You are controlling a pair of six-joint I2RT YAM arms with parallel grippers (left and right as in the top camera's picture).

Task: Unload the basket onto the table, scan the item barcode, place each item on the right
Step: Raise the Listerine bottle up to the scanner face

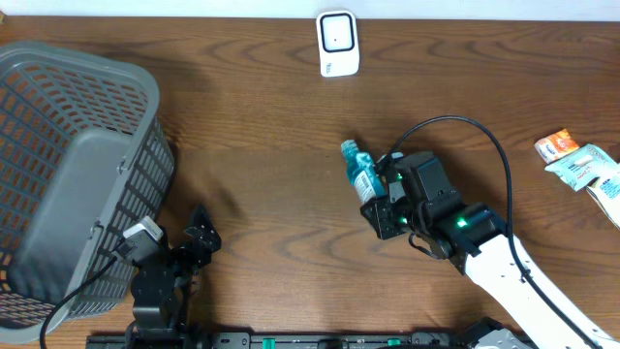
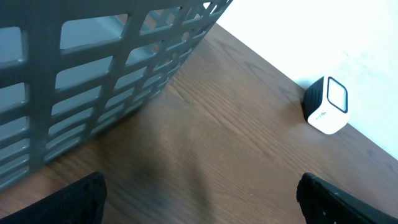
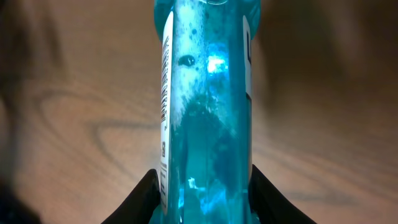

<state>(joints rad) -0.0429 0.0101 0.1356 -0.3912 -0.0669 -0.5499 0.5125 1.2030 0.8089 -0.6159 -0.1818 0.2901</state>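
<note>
Next, my right gripper will swing outward and tilt up to bring the bottle's barcode side to the scanner's window [image 1: 338, 33] before opening.
A clear blue bottle [image 1: 359, 173] with a white label is held above the table by my right gripper [image 1: 381, 206], its cap end pointing toward the white barcode scanner [image 1: 337, 43] at the far edge. In the right wrist view the bottle [image 3: 205, 106] fills the middle, and both black fingers [image 3: 144, 199] press against its sides. My left gripper [image 1: 201, 236] hovers open at the front left beside the basket, nothing between its fingers [image 2: 81, 199]. The scanner [image 2: 326, 104] also shows in the left wrist view.
A large grey plastic basket [image 1: 68, 174] takes up the left side of the table. Some packaged items [image 1: 581, 165] lie at the right edge. The basket's slatted wall [image 2: 93, 74] fills the upper left of the left wrist view.
</note>
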